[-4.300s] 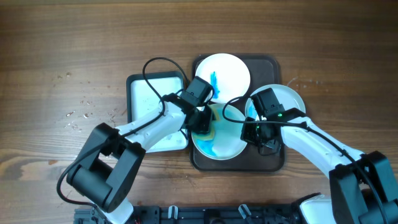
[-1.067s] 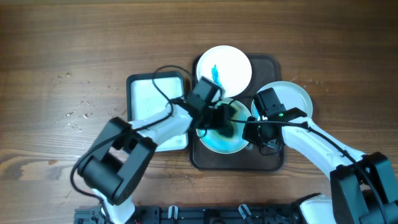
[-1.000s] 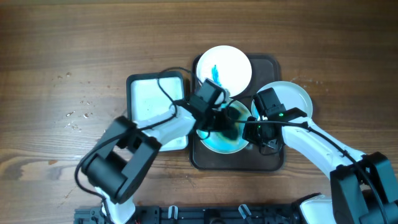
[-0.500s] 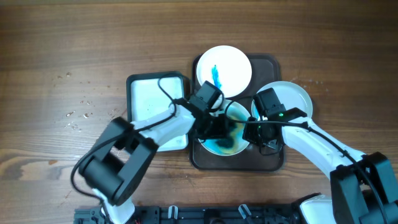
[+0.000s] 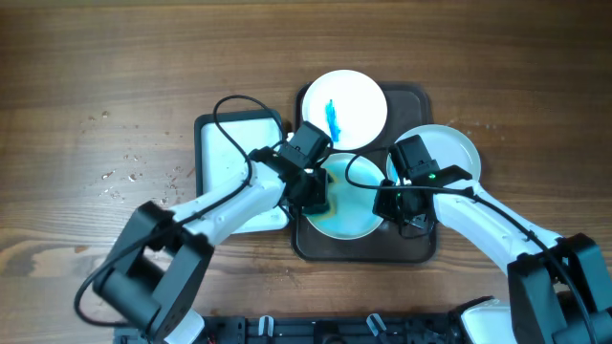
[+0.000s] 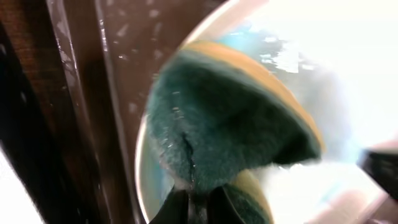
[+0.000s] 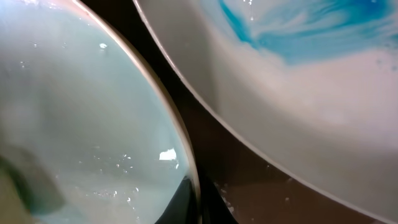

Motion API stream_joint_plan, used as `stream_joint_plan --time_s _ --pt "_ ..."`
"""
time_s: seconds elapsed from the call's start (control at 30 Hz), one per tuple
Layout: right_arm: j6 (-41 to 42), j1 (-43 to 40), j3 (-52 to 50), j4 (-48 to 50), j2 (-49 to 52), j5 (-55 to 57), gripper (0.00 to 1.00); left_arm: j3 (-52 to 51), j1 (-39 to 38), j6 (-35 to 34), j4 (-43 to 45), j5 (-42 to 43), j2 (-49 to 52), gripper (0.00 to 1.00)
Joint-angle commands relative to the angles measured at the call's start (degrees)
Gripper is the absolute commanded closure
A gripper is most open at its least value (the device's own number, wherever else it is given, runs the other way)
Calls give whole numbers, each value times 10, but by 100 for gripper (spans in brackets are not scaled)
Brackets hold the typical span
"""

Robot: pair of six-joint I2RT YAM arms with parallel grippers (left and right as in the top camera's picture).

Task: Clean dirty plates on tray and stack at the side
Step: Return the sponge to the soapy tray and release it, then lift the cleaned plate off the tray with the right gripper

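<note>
With the basin clear, I will raise my left gripper, move left in the overhead view and lower the sponge onto the basin's white bottom (image 5: 222, 176) to release it.
Three white plates sit on or over the dark brown tray (image 5: 421, 247). The front plate (image 5: 354, 205) is pale blue and wet. My left gripper (image 5: 314, 191) is shut on a green sponge (image 6: 230, 118) and presses it on this plate's left part (image 6: 323, 81). My right gripper (image 5: 394, 203) is shut on the same plate's right rim (image 7: 180, 134). The far plate (image 5: 346, 107) has a blue streak. The right plate (image 5: 445, 151) overhangs the tray's right edge; blue smears show on it in the right wrist view (image 7: 298, 56).
A dark-rimmed, white-bottomed basin (image 5: 229, 153) stands left of the tray. Water drops lie on the wood table (image 5: 124, 177) further left. Cables loop above the left arm.
The left gripper has wiped the sponge from the plate's middle to its left edge. The dark blue smear is gone, leaving a pale blue film. The right gripper has not moved.
</note>
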Motion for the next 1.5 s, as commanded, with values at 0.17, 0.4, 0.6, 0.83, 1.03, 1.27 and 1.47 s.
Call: stream_joint_plan --time_s 0.17,0.4,0.6,0.83,1.03,1.27,1.47 --pt "-28 1 -10 -9 15 28 96 12 82 18 -74 72 -211 96" --pt "-29 1 -10 -8 15 28 96 -13 174 46 -176 -94 -230 96" --pt "-161 1 -10 27 15 -45 96 -127 212 43 -57 -97 -168 96" --pt "-117 0 16 -15 -10 -12 96 -121 256 43 -50 -35 -159 37" --pt "-164 1 127 -151 -69 30 96 -80 304 44 -98 19 -242 16" --pt "-193 37 273 -254 -70 56 96 -53 352 43 -130 35 -364 0" --pt "-192 113 310 -175 -68 72 96 -50 418 43 -163 35 -466 0"
